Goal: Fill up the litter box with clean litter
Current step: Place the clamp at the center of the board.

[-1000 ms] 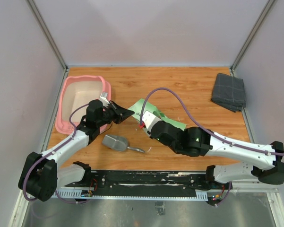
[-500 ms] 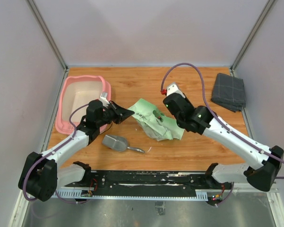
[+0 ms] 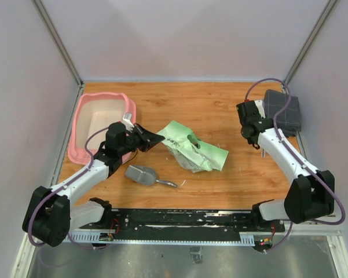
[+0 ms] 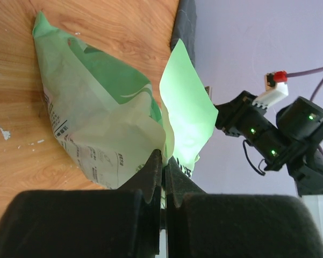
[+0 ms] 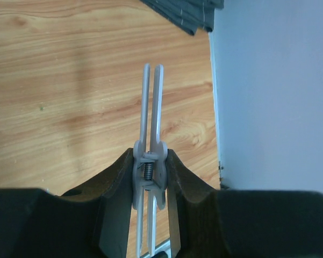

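Next, my right gripper lowers and shifts slightly toward the side, onto the bare wood by the grey cloth (image 5: 165,101), because that spot is clear.
The pink litter box (image 3: 102,95) stands at the back left, pale cream inside. A light green printed bag (image 3: 191,150) lies mid-table. My left gripper (image 3: 156,138) is shut on its top edge; in the left wrist view the bag (image 4: 97,123) spreads from the pinched jaws of that gripper (image 4: 162,156). My right gripper (image 3: 247,110) is at the back right beside the grey cloth. In its wrist view, this gripper (image 5: 150,156) is shut on a grey spring clip (image 5: 151,107) above bare wood. The clean litter is out of view.
A grey metal scoop (image 3: 142,174) lies on the table in front of the bag, near my left arm. The folded grey cloth (image 3: 281,113) sits in the back right corner against the wall, and its edge (image 5: 188,13) shows beyond the clip.
My right arm has swung away from the bag to the back right, carrying the grey clip. The bag's top has spread. The left gripper has not moved.
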### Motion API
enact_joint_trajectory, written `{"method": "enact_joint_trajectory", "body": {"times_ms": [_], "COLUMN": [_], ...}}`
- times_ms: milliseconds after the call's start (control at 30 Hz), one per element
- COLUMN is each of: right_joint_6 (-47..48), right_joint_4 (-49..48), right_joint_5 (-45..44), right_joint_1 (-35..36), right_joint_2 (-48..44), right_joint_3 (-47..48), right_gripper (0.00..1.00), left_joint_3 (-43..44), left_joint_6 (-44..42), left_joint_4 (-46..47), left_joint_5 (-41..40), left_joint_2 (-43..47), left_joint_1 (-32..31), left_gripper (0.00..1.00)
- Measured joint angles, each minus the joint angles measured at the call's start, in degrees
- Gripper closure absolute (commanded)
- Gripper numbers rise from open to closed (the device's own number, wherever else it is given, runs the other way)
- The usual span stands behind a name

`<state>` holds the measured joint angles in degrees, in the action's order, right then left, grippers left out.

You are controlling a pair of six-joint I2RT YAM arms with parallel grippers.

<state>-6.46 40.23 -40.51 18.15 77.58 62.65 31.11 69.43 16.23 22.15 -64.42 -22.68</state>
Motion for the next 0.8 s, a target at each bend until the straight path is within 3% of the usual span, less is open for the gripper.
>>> {"method": "enact_joint_trajectory", "body": {"times_ms": [333,467,667,800], "right_joint_6": [-7.82,-9.99,-11.76,-12.00], "right_joint_4": [-5.90,-6.95,-7.48,-8.13], "right_joint_5": [5.18,6.88,8.17,8.20], "right_joint_1": [-10.67,-14.32,-17.57,-18.88], "right_joint_2": [7.72,13.53,18.18,18.73], "right_joint_3": [-3.63,-3.63,-3.63,-3.28], "right_gripper": [0.92,0.82,0.79,0.67], "left_joint_3": [0.00,-0.07,-0.09,-0.22], "left_joint_6": [-0.02,-0.09,-0.20,-0.24], "left_joint_4": [-0.07,-0.50,-1.14,-1.33], "left_joint_5": [0.13,0.13,0.13,0.13], "left_joint_2": [0.31,0.74,1.14,1.29], "left_joint_1": [0.00,0.00,0.00,0.00], "left_gripper": [1.00,1.00,1.00,1.00]}}
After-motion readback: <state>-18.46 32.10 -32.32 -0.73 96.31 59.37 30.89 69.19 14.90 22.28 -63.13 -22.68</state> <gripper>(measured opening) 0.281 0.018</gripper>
